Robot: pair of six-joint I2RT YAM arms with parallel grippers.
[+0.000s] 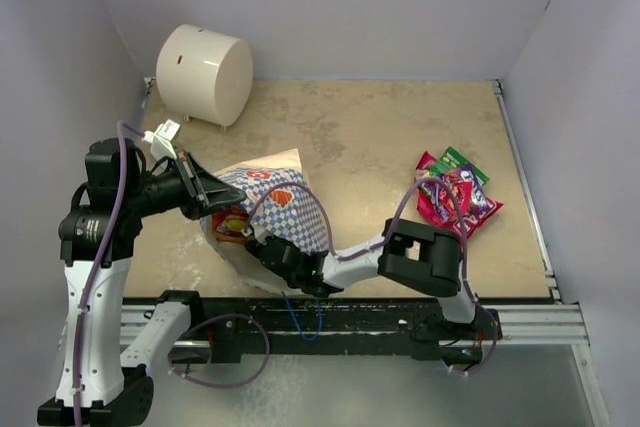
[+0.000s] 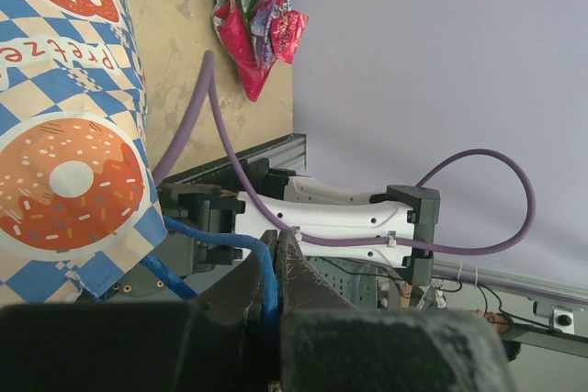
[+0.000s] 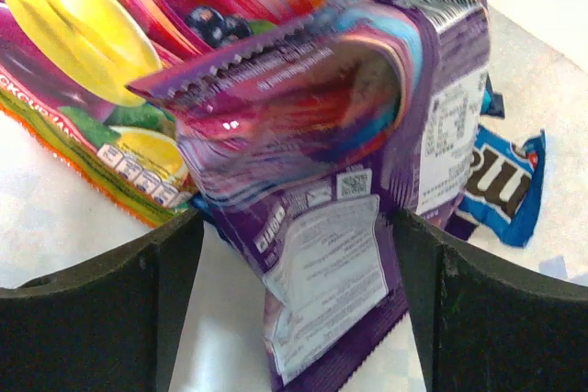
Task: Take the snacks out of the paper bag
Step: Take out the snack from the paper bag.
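Note:
The purple packet's near end (image 3: 323, 280) is already between the fingers, so my right gripper should next stay inside the bag's opening and bring its fingers together across it.
The blue-and-white checked paper bag (image 1: 285, 209) lies on its side, mouth toward the arms. My left gripper (image 1: 222, 199) is shut on the bag's blue cord handle (image 2: 267, 286), seen pinched between its fingers (image 2: 308, 286) in the left wrist view, where the bag (image 2: 64, 135) also shows. My right gripper (image 1: 265, 249) is inside the bag's mouth. In the right wrist view it (image 3: 296, 219) is open, one finger (image 3: 101, 319) on each side of a purple packet (image 3: 340, 181). A blue packet (image 3: 505, 185) and a red-and-yellow packet (image 3: 83, 34) lie behind it. Other snacks (image 1: 455, 192) lie on the table at the right.
A large cream cylinder (image 1: 205, 74) stands at the back left. Grey walls close the table on three sides. The metal rail (image 1: 520, 322) runs along the near edge. The right arm (image 2: 331, 213) and its purple cable cross in front of the bag.

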